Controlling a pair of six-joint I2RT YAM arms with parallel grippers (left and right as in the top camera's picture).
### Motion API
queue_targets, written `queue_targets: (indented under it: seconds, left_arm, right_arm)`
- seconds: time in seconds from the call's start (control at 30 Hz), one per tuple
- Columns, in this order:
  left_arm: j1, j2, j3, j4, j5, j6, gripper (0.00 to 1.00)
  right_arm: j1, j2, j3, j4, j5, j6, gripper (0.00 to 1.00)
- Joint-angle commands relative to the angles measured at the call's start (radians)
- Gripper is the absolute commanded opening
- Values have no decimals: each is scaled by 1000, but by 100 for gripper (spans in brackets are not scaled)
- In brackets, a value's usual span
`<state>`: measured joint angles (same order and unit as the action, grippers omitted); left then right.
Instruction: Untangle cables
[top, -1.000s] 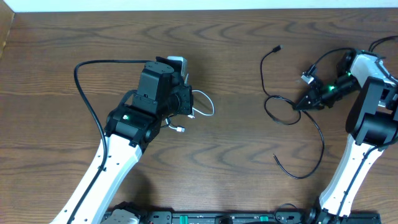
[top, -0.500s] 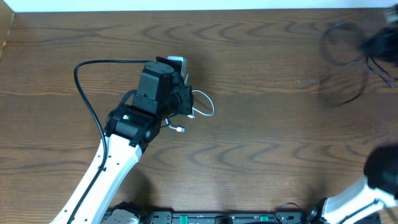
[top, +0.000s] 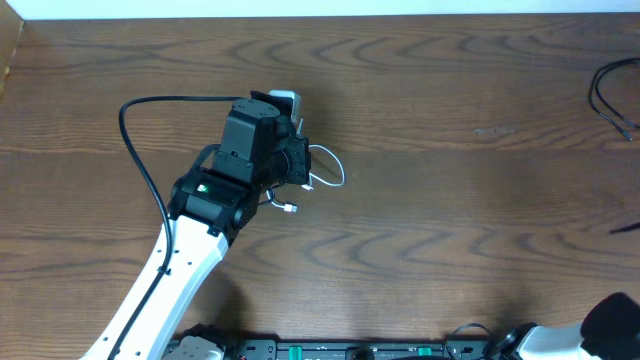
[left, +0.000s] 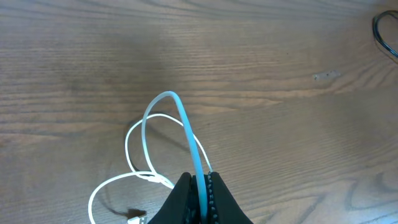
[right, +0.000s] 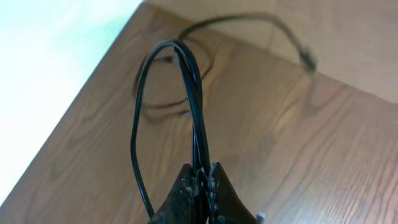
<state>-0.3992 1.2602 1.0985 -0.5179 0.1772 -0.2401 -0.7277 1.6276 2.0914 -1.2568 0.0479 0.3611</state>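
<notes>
The black cable's loops will be lowered toward the wood beneath them by my right gripper and then let go there.
My left gripper (left: 200, 185) is shut on the white cable (left: 163, 126), which loops up from the jaws and lies in curls on the table. The overhead view shows this gripper (top: 303, 165) with the white cable (top: 335, 168) beside it and a plug (top: 291, 209) below. My right gripper (right: 202, 179) is shut on the black cable (right: 189, 81), held in loops above the table's corner, one plug end (right: 307, 60) trailing on the wood. In the overhead view only a piece of the black cable (top: 604, 92) shows at the far right edge; the right gripper is outside that view.
The thick black arm cable (top: 138, 160) curves left of the left arm (top: 205, 200). The table's edge (right: 93, 68) runs close under the right gripper, with a pale surface beyond. Part of the right arm (top: 615, 322) shows at the bottom right.
The right arm has swung away to the right, out of the overhead view, carrying the black cable off the table's middle. The left arm and white cable have not moved.
</notes>
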Motion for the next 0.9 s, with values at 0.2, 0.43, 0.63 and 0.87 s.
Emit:
queue_targets:
  seconds: [0.2,0.43,0.63,0.87]
  left_arm:
    - [4,-5,19,3,-6,-9,7]
    - [4,-5,19,10,-6,-9,7]
    - [2,-5,32,71,51,-10,8]
    - [2,-5,157,112,123,-53,7]
  right_arm:
    - [-15,214,-11,97,121,89,1]
    - [-15,351,-11,88,162,118,9]
    - [-15,353,-11,83,-88,55,99]
    - [-3,261,-10,77,-636,-192,99]
